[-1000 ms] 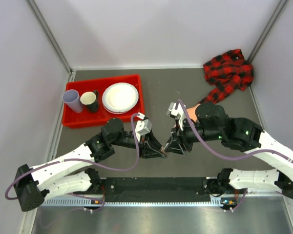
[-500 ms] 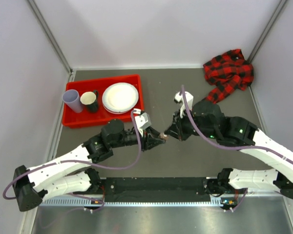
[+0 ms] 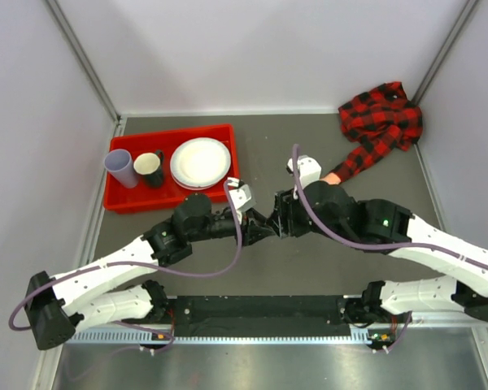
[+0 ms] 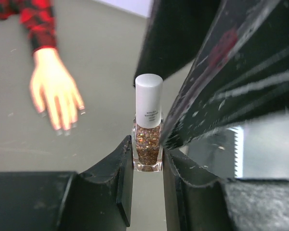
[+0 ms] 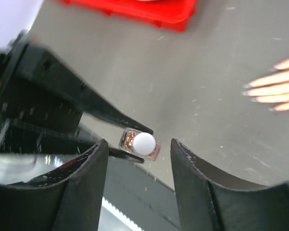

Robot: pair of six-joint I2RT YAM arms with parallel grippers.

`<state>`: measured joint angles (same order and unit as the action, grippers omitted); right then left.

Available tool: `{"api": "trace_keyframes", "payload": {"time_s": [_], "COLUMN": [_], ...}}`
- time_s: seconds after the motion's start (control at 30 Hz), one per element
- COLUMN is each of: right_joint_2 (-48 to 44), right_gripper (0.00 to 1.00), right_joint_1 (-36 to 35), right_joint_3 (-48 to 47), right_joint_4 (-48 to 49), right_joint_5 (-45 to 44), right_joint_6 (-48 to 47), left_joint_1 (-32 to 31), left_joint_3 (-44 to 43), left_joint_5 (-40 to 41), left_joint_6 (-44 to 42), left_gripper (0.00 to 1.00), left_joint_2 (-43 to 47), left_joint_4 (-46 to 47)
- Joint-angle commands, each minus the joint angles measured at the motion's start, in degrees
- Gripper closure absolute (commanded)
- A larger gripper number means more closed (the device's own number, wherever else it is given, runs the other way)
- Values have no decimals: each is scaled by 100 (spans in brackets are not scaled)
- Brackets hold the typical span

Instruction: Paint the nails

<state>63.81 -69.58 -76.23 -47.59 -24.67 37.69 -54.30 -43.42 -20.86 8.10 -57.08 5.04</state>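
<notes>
Next, my right gripper should stay at the bottle and draw its two fingers inward onto the bottle's white cap, because my left gripper covers only the glass below.
My left gripper is shut on a small clear polish bottle of copper glitter with a white cap, held upright off the table. My right gripper is open, its jaws on either side of the bottle's cap without touching it. In the top view the two grippers meet mid-table and hide the bottle. The peach mannequin hand lies flat with its plaid sleeve at the back right. Its tiny nails also show in the right wrist view.
A red tray at the back left holds a white plate, a lilac cup and a dark cup. Grey walls close in the table on three sides.
Both grippers have moved away from the near edge toward mid-table, the left one carrying the bottle. The right gripper has swung left and now straddles the cap.
</notes>
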Motion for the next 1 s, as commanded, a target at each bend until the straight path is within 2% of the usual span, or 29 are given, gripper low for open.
{"api": "trace_keyframes", "payload": {"time_s": [0.0, 0.1, 0.17, 0.27, 0.5, 0.6, 0.67, 0.87, 0.9, 0.93, 0.97], "right_joint_2": [-422, -492, -475, -501, -449, -405, -387, -264, -255, -246, -238], "right_gripper": [46, 48, 53, 62, 67, 68, 72, 73, 76, 88, 93], "right_joint_1": [469, 656, 665, 683, 744, 744, 753, 762, 771, 771, 771], "right_joint_3": [-226, -217, -235, -182, -94, -77, -68, -41, -41, -33, -33], "right_joint_4": [-13, -127, -171, -145, -13, 4, 13, 31, 74, 83, 92], "right_joint_5": [2187, 2974, 3160, 3205, 3591, 3574, 3548, 3442, 3494, 3530, 3556], "right_joint_6": [-1149, -1536, -1721, -1757, -1783, -1818, -1827, -1871, -1879, -1880, -1880], "left_joint_1": [34, 34, 34, 34, 34, 34, 34, 34, 34, 34, 34], "left_joint_3": [299, 273, 211, 141, 88, 79, 79, 97, 97, 105, 106], "left_joint_5": [-1156, -1508, -1657, -1667, -1693, -1807, -1798, -1869, -1878, -1860, -1808], "left_joint_6": [183, 218, 219, 219, 245, 280, 315, 324, 315, 307, 298], "left_gripper": [100, 100, 100, 100, 100, 100, 100, 100, 100, 100, 100], "left_joint_2": [434, 478, 461, 443, 400, 364, 373, 390, 391, 399, 408], "left_joint_4": [569, 437, 393, 322, 340, 384, 419, 419, 410, 402, 384]}}
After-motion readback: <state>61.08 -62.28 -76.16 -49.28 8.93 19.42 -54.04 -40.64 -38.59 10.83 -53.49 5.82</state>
